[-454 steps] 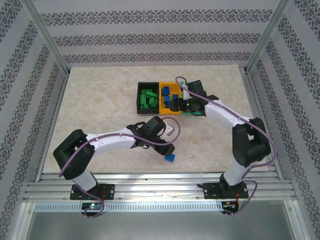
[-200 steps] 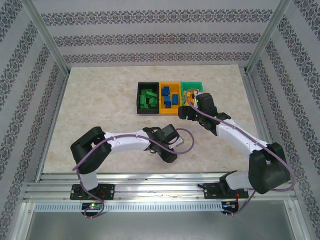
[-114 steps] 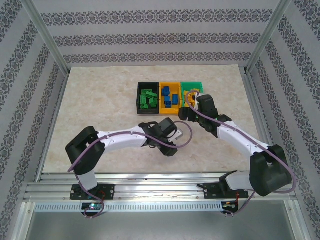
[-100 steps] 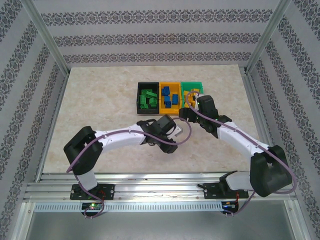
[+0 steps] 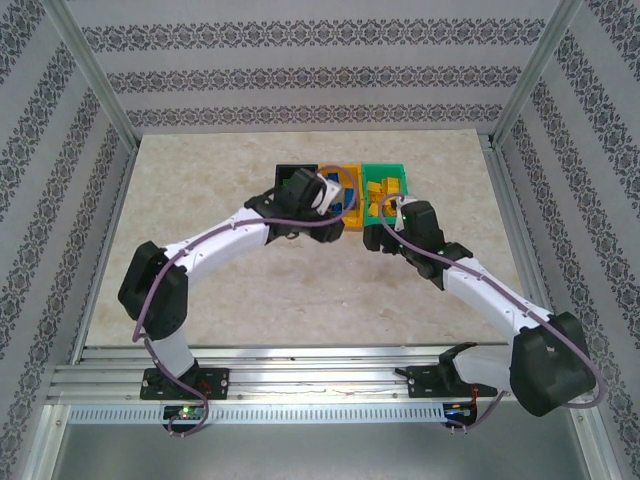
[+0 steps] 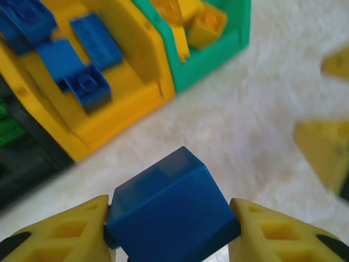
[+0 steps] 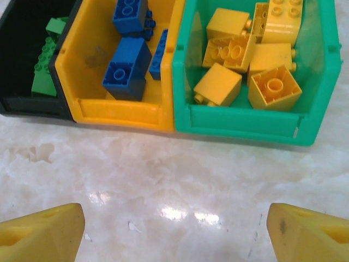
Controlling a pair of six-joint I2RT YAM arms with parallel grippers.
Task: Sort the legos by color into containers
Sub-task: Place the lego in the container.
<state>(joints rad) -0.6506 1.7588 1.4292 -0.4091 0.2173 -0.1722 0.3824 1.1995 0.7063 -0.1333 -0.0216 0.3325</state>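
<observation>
I should move my left gripper up and outward over the orange-yellow container to let go of the blue lego, because loose blue legos are already inside the container.
My left gripper point(image 6: 172, 221) is shut on a blue lego point(image 6: 169, 199), held well above the table in front of the orange-yellow container point(image 6: 122, 106). From above, the left gripper point(image 5: 335, 208) sits at that container's near edge. Loose blue legos point(image 7: 126, 65) lie in the orange-yellow container point(image 7: 120, 112), yellow legos point(image 7: 251, 49) in the green container point(image 7: 245, 124), and green legos point(image 7: 46, 71) in the black container point(image 7: 22, 105). My right gripper point(image 7: 174, 234) is open over bare table in front of the green container, with nothing between its fingers point(image 7: 43, 229).
The three containers stand side by side at the middle back of the marble table point(image 5: 200, 220). Both arms converge there, and the right gripper point(image 5: 380, 237) hovers close to the right of the left one. Patterned walls and a metal frame point(image 5: 520, 190) enclose the table.
My left arm has swung from the table's near middle up to the containers, carrying the blue lego. My right gripper has drawn back a little from the green container and stays open.
</observation>
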